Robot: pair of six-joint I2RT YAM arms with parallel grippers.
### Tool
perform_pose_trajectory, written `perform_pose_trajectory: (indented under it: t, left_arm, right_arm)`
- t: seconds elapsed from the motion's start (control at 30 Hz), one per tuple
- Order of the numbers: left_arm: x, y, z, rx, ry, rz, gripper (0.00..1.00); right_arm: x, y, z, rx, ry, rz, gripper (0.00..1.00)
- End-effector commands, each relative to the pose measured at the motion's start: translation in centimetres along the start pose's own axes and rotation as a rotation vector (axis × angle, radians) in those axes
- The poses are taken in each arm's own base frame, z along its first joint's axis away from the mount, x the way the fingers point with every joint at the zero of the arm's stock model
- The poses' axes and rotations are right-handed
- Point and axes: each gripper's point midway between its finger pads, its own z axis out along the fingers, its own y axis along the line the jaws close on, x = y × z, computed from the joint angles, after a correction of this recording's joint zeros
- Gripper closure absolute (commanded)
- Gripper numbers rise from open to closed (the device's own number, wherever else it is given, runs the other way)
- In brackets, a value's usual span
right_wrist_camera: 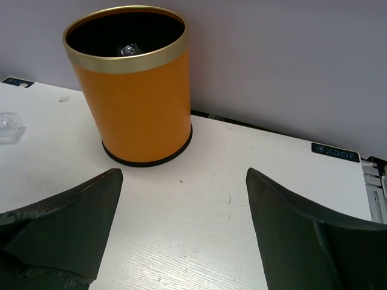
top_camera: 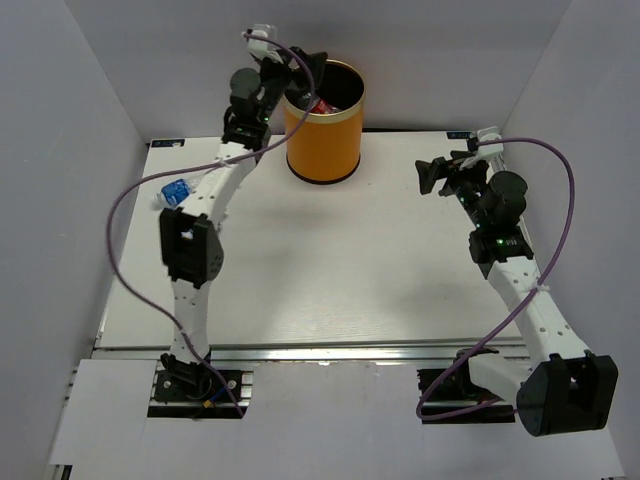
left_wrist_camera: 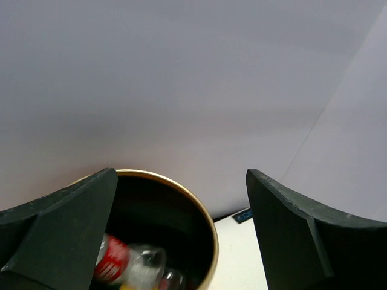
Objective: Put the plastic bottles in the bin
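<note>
I need to swing my left gripper away from the bin next, back and down onto the clear plastic bottle.
The orange bin (top_camera: 325,135) with gold rim bands stands at the back of the table. My left gripper (top_camera: 303,78) hangs open and empty over the bin's left rim. In the left wrist view the gripper (left_wrist_camera: 181,176) looks down into the bin (left_wrist_camera: 211,229), where a red-labelled bottle (left_wrist_camera: 112,261) and other clear bottles lie. A blue-labelled bottle (top_camera: 175,190) lies on the table at the left, beside the left arm. My right gripper (top_camera: 435,175) is open and empty, right of the bin. In the right wrist view the gripper (right_wrist_camera: 181,173) faces the bin (right_wrist_camera: 139,96), with that clear bottle (right_wrist_camera: 9,127) at the left edge.
Grey walls close in the table at the back and on both sides. The bin stands close to the back wall. A purple cable loops out from each arm. A small black label (right_wrist_camera: 334,152) sits at the table's back edge.
</note>
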Motion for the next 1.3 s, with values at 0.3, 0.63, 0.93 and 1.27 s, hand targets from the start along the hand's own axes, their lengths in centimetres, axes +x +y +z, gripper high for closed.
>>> perform_pose_trajectory:
  t: [0.3, 0.63, 0.93, 1.27]
  left_arm:
    - [-8.4, 6.3, -18.2, -0.527, 0.361, 0.217, 0.02]
    - [1.7, 15.7, -36.6, -1.017, 0.728, -0.077, 0.02]
    - [6.2, 19.3, -47.1, -1.291, 0.728, -0.029, 0.02]
    - [10.7, 20.7, -44.8, -0.943, 0.813, 0.15, 0.02]
  right_arm:
    - [-0.8, 0.8, 1.1, -0.067, -0.004, -0.013, 0.11]
    - [-0.6, 0.7, 1.2, -0.07, 0.013, -0.042, 0.11]
    - [-0.8, 1.7, 1.1, -0.125, 0.014, -0.036, 0.11]
    - [-0.7, 1.9, 1.1, -0.133, 0.014, -0.021, 0.11]
